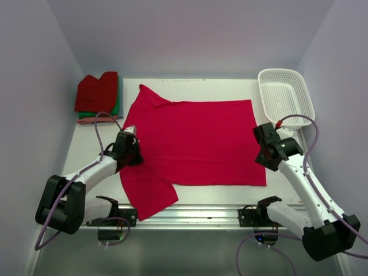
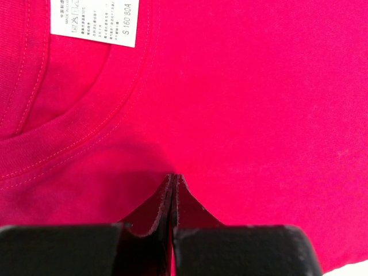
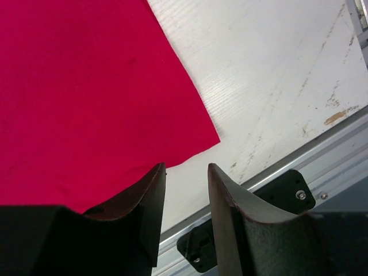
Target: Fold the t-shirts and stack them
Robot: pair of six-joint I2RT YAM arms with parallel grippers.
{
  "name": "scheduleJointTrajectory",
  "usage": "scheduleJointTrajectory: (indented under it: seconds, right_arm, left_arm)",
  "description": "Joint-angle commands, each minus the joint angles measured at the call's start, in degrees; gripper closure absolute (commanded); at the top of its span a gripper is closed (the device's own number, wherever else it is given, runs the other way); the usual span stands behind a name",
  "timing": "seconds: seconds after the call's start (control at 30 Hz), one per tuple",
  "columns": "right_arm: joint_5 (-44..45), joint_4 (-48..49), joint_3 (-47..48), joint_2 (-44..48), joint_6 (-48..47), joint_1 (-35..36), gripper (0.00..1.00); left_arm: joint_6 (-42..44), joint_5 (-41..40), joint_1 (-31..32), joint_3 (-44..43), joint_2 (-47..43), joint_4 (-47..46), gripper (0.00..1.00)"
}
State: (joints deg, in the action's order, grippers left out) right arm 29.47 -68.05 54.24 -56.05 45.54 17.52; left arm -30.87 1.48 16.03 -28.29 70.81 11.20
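The right gripper moves down and toward the left gripper next, onto the flat cloth inside the shirt's hem edge, since it still hangs open above that edge.
A bright crimson-pink t-shirt (image 1: 195,141) lies spread flat on the white table, one sleeve at the back left and one hanging toward the near edge. My left gripper (image 1: 133,150) is shut, its tips (image 2: 173,177) pinching the cloth just below the collar (image 2: 75,135) and size label (image 2: 95,23). My right gripper (image 1: 262,160) is open with nothing between its fingers (image 3: 187,168), just above the shirt's near right corner (image 3: 195,138). A stack of folded t-shirts (image 1: 98,95), dark red over green and salmon, sits at the back left.
A white plastic lattice basket (image 1: 286,98) stands at the back right, behind the right arm. The metal rail (image 1: 201,213) with the arm mounts runs along the table's near edge, close to the shirt's hanging sleeve. Walls enclose the table on three sides.
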Motion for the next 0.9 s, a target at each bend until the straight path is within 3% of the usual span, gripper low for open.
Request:
scheduleJointTrajectory:
  seconds: [0.0, 0.2, 0.27, 0.33, 0.37, 0.4, 0.63, 0.87]
  right_arm:
    - [-2.75, 5.03, -2.20, -3.79, -0.19, -0.12, 0.60]
    - [-10.55, 15.73, -4.57, -12.06, -4.91, 0.06, 0.57]
    - [-11.98, 22.94, -5.63, -12.59, -6.33, -0.03, 0.62]
    - [-12.25, 29.28, -6.34, -15.47, -8.27, -0.12, 0.71]
    - [-11.64, 29.99, -3.99, -17.49, -8.53, -0.03, 0.95]
    - [-10.41, 30.34, -2.40, -22.38, -8.97, -0.03, 1.00]
    - [-11.63, 33.95, 7.45, -39.63, -11.26, -0.12, 1.00]
    - [-13.21, 34.39, 15.80, -52.82, -13.02, -0.38, 1.00]
  left_arm:
    - [0.11, 1.24, -0.39, -1.68, -0.67, -1.01, 1.00]
    - [1.08, 11.96, -0.30, -1.50, -0.31, -6.80, 1.00]
    - [1.08, 13.64, -0.21, -2.02, -2.50, -9.52, 1.00]
    - [1.34, 11.03, -0.21, -2.38, -1.82, -12.24, 1.00]
    - [1.43, 9.44, -0.30, -4.21, -0.59, -11.73, 1.00]
    - [1.69, 7.33, -0.47, -5.62, 0.99, -8.51, 1.00]
    - [-0.15, 1.96, -0.83, -10.63, 12.75, -10.23, 1.00]
    - [0.46, 1.51, -3.11, -16.79, 23.67, -8.92, 1.00]
